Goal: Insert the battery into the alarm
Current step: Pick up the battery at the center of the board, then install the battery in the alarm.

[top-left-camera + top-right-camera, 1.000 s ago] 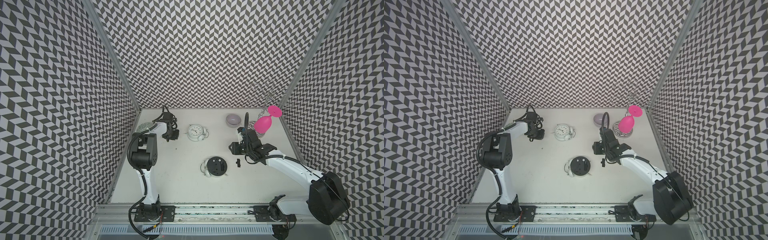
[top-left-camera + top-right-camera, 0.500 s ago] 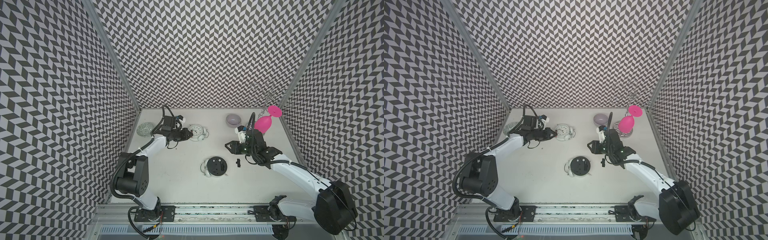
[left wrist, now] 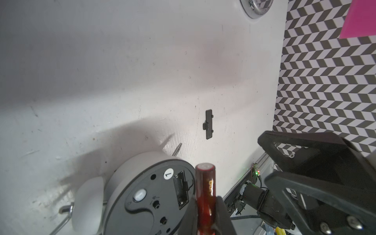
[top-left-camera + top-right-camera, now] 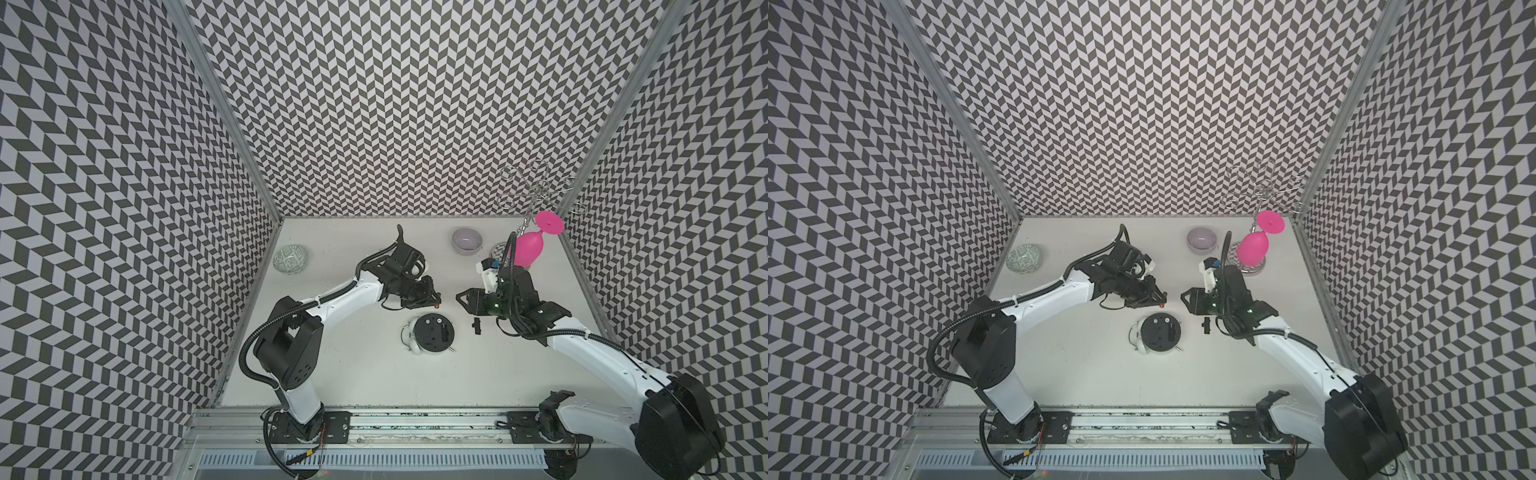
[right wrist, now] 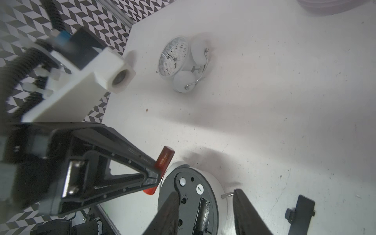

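Observation:
The open battery slot (image 4: 444, 332) (image 3: 180, 189) is empty and its cover is off, so my left gripper should next move back and down onto it and let go of the red battery there.
The alarm (image 4: 434, 338) (image 4: 1160, 336) lies face down at mid-table, black back up, with its battery slot (image 3: 180, 189) (image 5: 200, 215) open. My left gripper (image 4: 435, 300) (image 3: 205, 203) is shut on the red battery (image 3: 205, 183) (image 5: 164, 160). It hovers just behind the alarm's far edge, and the battery's end pokes out past the fingertips. My right gripper (image 4: 459, 297) (image 5: 205, 192) is open and holds nothing; it hangs to the alarm's right, with its fingers (image 5: 248, 211) framing the alarm's back in the right wrist view.
The slot's small black cover (image 4: 476, 325) (image 3: 209, 124) lies on the table right of the alarm. A second white clock (image 5: 179, 65) lies face up farther back. There is a patterned bowl (image 4: 291, 259) back left, and a lilac bowl (image 4: 467, 240) and a pink glass (image 4: 528, 249) on a wire rack back right.
My left arm has swung from the back left corner past the white clock to the face-down alarm, carrying the battery. The right gripper has risen slightly and turned a little.

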`<action>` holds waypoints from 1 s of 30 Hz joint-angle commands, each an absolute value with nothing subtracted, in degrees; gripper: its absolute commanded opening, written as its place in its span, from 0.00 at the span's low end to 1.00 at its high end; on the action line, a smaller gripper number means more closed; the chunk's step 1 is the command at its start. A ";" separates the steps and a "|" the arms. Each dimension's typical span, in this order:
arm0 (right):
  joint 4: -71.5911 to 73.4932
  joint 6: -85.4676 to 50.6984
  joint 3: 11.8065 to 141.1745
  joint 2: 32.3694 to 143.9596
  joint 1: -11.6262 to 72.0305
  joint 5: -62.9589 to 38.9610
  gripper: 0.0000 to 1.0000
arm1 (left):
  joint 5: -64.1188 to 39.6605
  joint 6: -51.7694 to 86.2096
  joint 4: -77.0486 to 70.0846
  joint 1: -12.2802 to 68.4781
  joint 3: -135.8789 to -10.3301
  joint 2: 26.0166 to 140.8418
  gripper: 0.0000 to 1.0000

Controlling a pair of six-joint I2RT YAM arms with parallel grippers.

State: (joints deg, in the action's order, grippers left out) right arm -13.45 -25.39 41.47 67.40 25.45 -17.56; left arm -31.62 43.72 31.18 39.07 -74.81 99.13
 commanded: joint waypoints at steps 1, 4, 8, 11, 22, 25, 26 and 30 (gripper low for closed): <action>-12.48 -23.74 40.27 65.45 25.12 -17.84 0.44 | -29.27 47.03 38.66 41.04 -76.20 100.19 0.00; -12.86 -23.00 39.61 64.66 25.06 -16.81 0.44 | -29.22 48.69 42.43 42.19 -77.10 101.85 0.00; -13.84 -21.33 39.05 63.83 25.14 -13.24 0.44 | -30.64 49.43 43.52 44.15 -78.52 103.17 0.01; -14.00 -20.93 38.65 63.64 25.11 -12.60 0.44 | -30.91 48.07 47.66 44.98 -82.04 105.79 0.01; -13.71 -20.92 37.95 62.23 25.10 -11.78 0.45 | -34.48 47.84 52.96 46.98 -84.73 108.76 0.01; -14.02 -20.84 38.02 62.05 25.05 -11.43 0.45 | -35.13 48.16 53.07 47.48 -84.77 109.20 0.01; -14.14 -20.83 38.06 61.96 25.08 -11.38 0.45 | -35.19 48.32 53.03 47.47 -84.52 109.20 0.01; -14.02 -20.75 38.09 61.88 25.05 -11.82 0.45 | -35.93 49.03 52.48 47.78 -83.54 109.72 0.01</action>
